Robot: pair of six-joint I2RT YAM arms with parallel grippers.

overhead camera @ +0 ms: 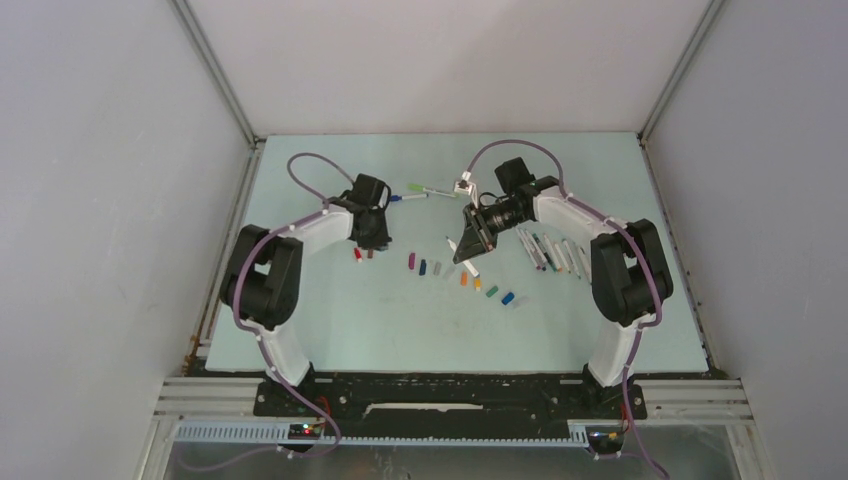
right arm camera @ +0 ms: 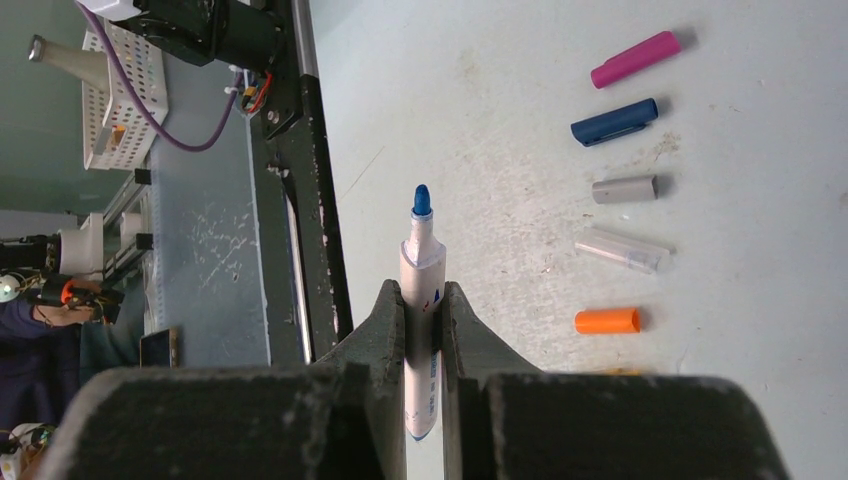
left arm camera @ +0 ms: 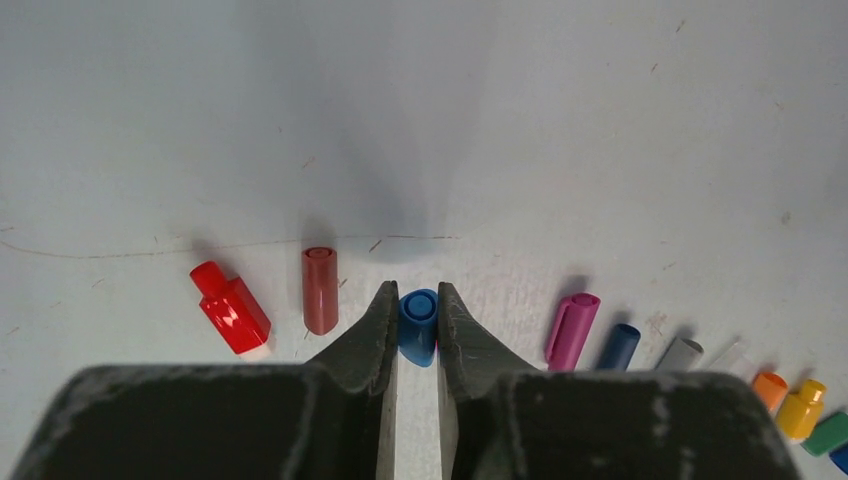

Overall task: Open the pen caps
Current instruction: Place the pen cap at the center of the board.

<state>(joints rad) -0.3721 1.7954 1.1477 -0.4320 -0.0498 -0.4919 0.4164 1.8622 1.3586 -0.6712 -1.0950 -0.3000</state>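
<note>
My right gripper swings outward next, turning, and lowers the uncapped pen to the tabletop by the white pens' far ends to release it.
My left gripper (left arm camera: pixel 416 300) is low over the table, its jaws closed against both sides of a blue pen cap (left arm camera: pixel 418 325) that points away from the camera. To its left lie a bright red cap (left arm camera: pixel 232 308) and a dark red cap (left arm camera: pixel 320 290). Pink (left arm camera: pixel 572 330), navy (left arm camera: pixel 619 347) and grey (left arm camera: pixel 680 353) caps lie to its right. My right gripper (right arm camera: pixel 424 295) is shut on a white pen (right arm camera: pixel 423 265) with a bare blue tip (right arm camera: pixel 421 200), held above the table. From above, the left gripper (overhead camera: pixel 375 240) is near the left end of the row of loose caps (overhead camera: pixel 464 279) and the right gripper is just behind its middle.
Several white pens (overhead camera: pixel 550 250) lie side by side at the right of the mat. Two more pens (overhead camera: pixel 425 190) lie at the back between the arms. Orange (right arm camera: pixel 607 321) and clear (right arm camera: pixel 622 250) caps lie near the right gripper. The mat's near edge meets a black rail (right arm camera: pixel 310 200).
</note>
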